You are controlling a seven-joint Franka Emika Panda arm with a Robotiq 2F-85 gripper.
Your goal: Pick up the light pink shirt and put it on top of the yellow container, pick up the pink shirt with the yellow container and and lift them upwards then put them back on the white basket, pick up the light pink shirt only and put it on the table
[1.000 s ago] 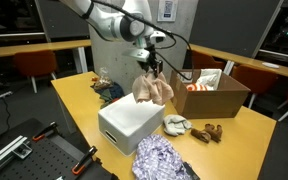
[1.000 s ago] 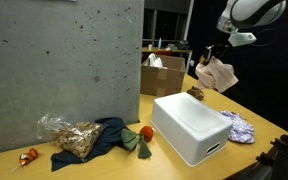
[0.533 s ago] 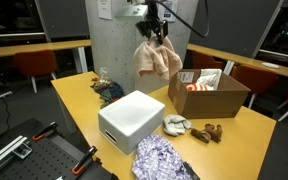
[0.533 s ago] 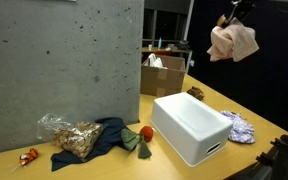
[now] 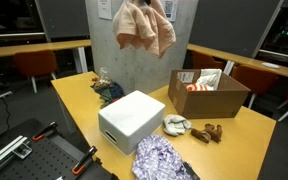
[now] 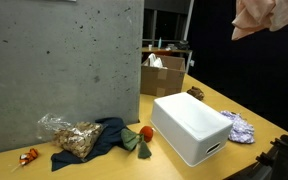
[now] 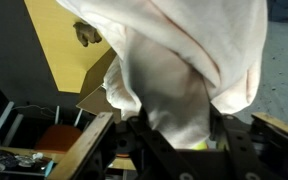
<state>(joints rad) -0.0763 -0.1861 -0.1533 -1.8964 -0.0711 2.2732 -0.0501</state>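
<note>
The shirt still hangs far overhead, high above the table. I need to lower my gripper from there, over the white basket's bare top (image 5: pixel 133 112), to release the shirt.
The light pink shirt hangs high above the table in both exterior views (image 5: pixel 144 27) (image 6: pixel 270 16), at the top edge of each. My gripper (image 7: pixel 176 125) is shut on it; in the wrist view the shirt (image 7: pixel 174 60) fills the space between the jaws. A small patch of yellow (image 7: pixel 204 145) shows between the jaws under the cloth, likely the wooden table top. The gripper itself is out of both exterior views. The white basket (image 5: pixel 131 120) (image 6: pixel 191 125) stands on the table below, with nothing on top.
An open cardboard box (image 5: pixel 209 93) (image 6: pixel 164 75) stands at the back of the wooden table. A patterned cloth (image 5: pixel 162 158) (image 6: pixel 239 127) lies next to the basket. A dark blue cloth (image 6: pixel 99 138) and a plastic bag (image 6: pixel 69 133) lie by the concrete wall.
The gripper has risen steeply with the shirt, from just above the basket to the top of both exterior views. The arm has left the frame.
</note>
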